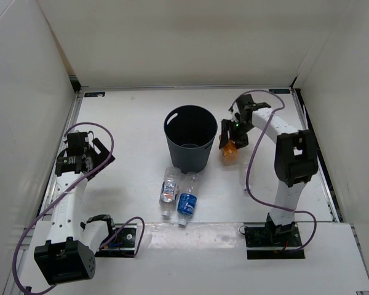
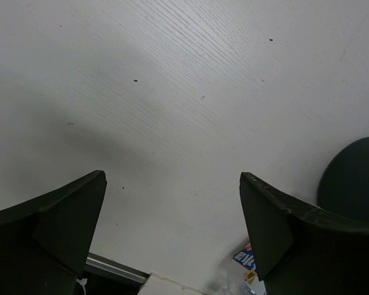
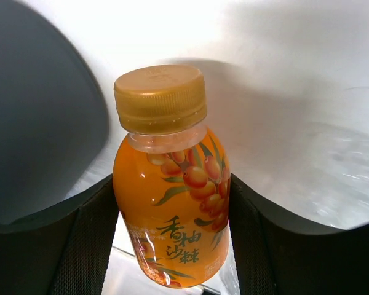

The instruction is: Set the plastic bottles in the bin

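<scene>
Beyond the bin's side, left of my right gripper in the top view, lies the bin's opening [image 1: 190, 126], so next my right gripper should rise, cross above it and release.
The dark round bin [image 1: 187, 130] stands mid-table. My right gripper [image 1: 229, 139] is shut on the short orange bottle [image 1: 230, 150] and holds it just right of the bin's wall, below rim height. In the right wrist view the orange bottle [image 3: 170, 203] sits upright between my fingers [image 3: 80, 239], with the bin [image 3: 37, 123] to its left. A clear bottle with a white-blue label [image 1: 168, 189] and one with a blue label [image 1: 186, 204] lie side by side in front of the bin. The bin is empty. My left gripper [image 1: 89, 153] is open and empty, far left.
In the left wrist view my left gripper [image 2: 172, 178] hangs over bare white table, with the bin [image 2: 355, 178] at the right edge and a bit of blue label [image 2: 245, 257] below. White walls close the table on three sides. A blurred clear glint [image 3: 332, 175] shows right of the orange bottle.
</scene>
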Controlling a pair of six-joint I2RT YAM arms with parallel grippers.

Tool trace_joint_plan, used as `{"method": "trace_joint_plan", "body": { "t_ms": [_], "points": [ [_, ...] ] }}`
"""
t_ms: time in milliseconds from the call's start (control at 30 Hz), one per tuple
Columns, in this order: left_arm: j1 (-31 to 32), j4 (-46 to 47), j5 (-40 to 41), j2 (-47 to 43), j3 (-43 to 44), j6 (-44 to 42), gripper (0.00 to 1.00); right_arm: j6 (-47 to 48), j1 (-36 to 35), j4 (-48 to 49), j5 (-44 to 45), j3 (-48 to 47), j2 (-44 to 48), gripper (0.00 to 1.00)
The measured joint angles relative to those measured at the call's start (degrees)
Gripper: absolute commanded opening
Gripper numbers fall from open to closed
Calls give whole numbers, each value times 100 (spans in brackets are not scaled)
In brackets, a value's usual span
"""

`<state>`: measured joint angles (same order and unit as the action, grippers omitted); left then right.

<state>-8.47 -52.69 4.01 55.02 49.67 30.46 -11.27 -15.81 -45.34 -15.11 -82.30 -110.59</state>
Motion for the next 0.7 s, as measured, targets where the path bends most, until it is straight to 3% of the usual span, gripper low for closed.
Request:
{"method": "trace_joint_plan", "body": {
  "t_ms": [200,400,533,700],
  "points": [
    [0,216,-7,-2,-96,179,100,-334,192,-13,136,-925,603,0],
    [0,566,-44,11,-210,254,100,-485,-131,120,737,-1829,1687,0],
    [0,769,-70,116,-216,291,100,-332,-514,468,1027,-1930,2433,0],
    [7,914,-164,155,-234,310,100,181,-905,984,509,-1655,2983,0]
  ]
}}
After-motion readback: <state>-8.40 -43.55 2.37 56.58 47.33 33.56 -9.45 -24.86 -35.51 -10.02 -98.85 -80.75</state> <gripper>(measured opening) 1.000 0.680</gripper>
